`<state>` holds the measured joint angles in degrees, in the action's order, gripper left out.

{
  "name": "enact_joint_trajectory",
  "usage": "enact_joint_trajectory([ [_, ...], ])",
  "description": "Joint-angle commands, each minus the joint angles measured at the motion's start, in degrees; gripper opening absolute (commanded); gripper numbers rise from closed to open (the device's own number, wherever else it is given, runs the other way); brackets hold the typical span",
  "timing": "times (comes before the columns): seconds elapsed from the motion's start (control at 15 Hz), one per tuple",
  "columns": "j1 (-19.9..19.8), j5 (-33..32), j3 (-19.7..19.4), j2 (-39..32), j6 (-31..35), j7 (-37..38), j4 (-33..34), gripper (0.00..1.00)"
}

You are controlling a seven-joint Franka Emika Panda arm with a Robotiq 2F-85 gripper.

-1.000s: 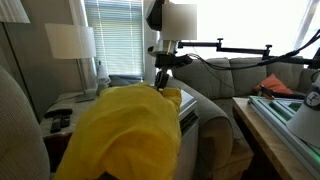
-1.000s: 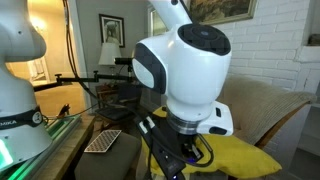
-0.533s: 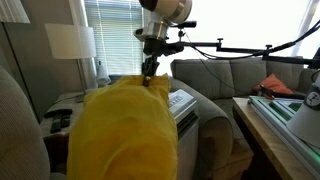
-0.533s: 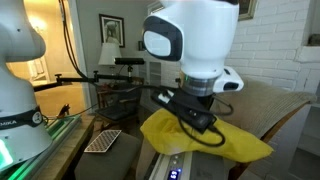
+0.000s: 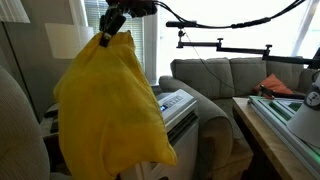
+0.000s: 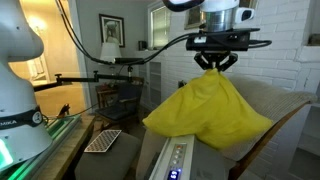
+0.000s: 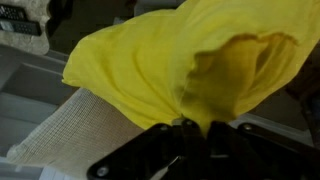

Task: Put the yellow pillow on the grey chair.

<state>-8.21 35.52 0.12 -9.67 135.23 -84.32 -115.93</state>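
Note:
The pillow (image 6: pixel 210 112) still hangs above the appliance, and the chair lies outward of it. My gripper should next move up and outward over the grey chair (image 6: pixel 272 102) and release the pillow.
The yellow pillow (image 5: pixel 105 105) hangs limp from my gripper (image 5: pixel 108 28), which is shut on its top edge, high above the white box-shaped appliance (image 5: pixel 175 105). In an exterior view the pillow (image 6: pixel 210 112) dangles below the gripper (image 6: pixel 217 60) in front of the grey chair (image 6: pixel 275 105). In the wrist view the pillow (image 7: pixel 170 60) fills the frame, pinched between the jaws (image 7: pixel 195 128), with the chair's grey-beige woven fabric (image 7: pixel 75 130) below it.
A long grey sofa (image 5: pixel 225 75) with an orange-red cushion (image 5: pixel 278 85) stands at the back. A lamp (image 5: pixel 65 40) stands by the blinds. A green-edged table (image 5: pixel 290 125) is at the side. The appliance's control panel (image 6: pixel 175 160) sits under the pillow.
The gripper has risen with the yellow pillow, lifting it off the appliance. The pillow now hangs free in the air and has shifted sideways in both exterior views.

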Motion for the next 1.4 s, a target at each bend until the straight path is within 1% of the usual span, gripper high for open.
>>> enact_joint_trajectory([
  [0.0, 0.17, -0.81, 0.46, -2.43, -3.98, -3.44, 8.11, 0.02],
  [0.07, 0.43, -1.53, 0.63, -2.84, -4.65, -3.75, 9.69, 0.02],
  [0.33, 0.88, -1.03, 2.21, -4.9, -7.62, -7.26, 15.7, 0.02],
  [0.8, 3.43, -1.63, 5.94, -8.37, -11.43, -10.21, 23.07, 0.02],
  [1.07, 5.42, -3.1, 7.85, -11.3, -11.82, -11.8, 27.55, 0.02],
  [1.33, 7.16, -5.81, 9.57, -15.36, -10.76, -11.54, 32.65, 0.02],
])
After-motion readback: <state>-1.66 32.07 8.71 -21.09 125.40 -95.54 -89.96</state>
